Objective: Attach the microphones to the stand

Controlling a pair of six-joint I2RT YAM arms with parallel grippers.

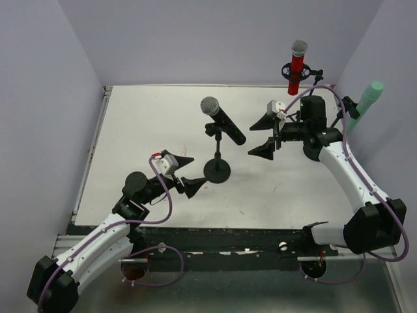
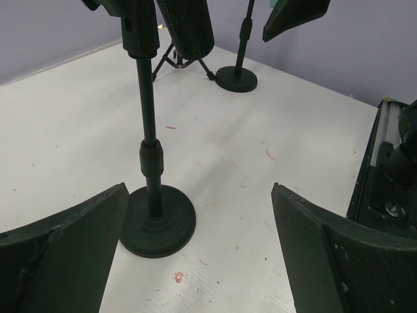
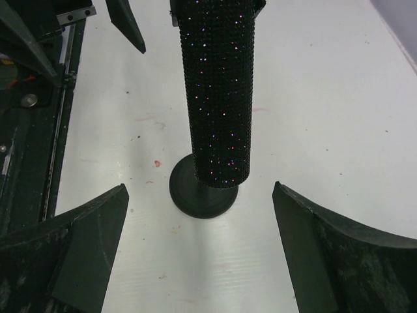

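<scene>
My left gripper goes outward and toward the right in the top view onto the thin upper pole below the clip (image 1: 218,144) (image 2: 146,88) next, since that part stands bare.
A black microphone (image 1: 223,121) with a silver mesh head sits tilted in the clip of a round-based stand (image 1: 217,171) at mid-table. A red microphone (image 1: 297,65) stands upright in a holder at the back right. At the far right a mint-green microphone (image 1: 366,103) leans on another stand. My left gripper (image 1: 191,173) hovers open just left of the round base (image 2: 158,222), with nothing between its fingers. My right gripper (image 1: 260,135) is open to the right of the black microphone, whose sparkly handle (image 3: 218,91) hangs ahead of its jaws above the base (image 3: 203,192).
The white table (image 1: 143,130) has purple walls on three sides. A black rail (image 1: 228,241) runs along the near edge. A second round base (image 2: 236,78) and tripod legs (image 2: 177,60) stand at the back of the left wrist view.
</scene>
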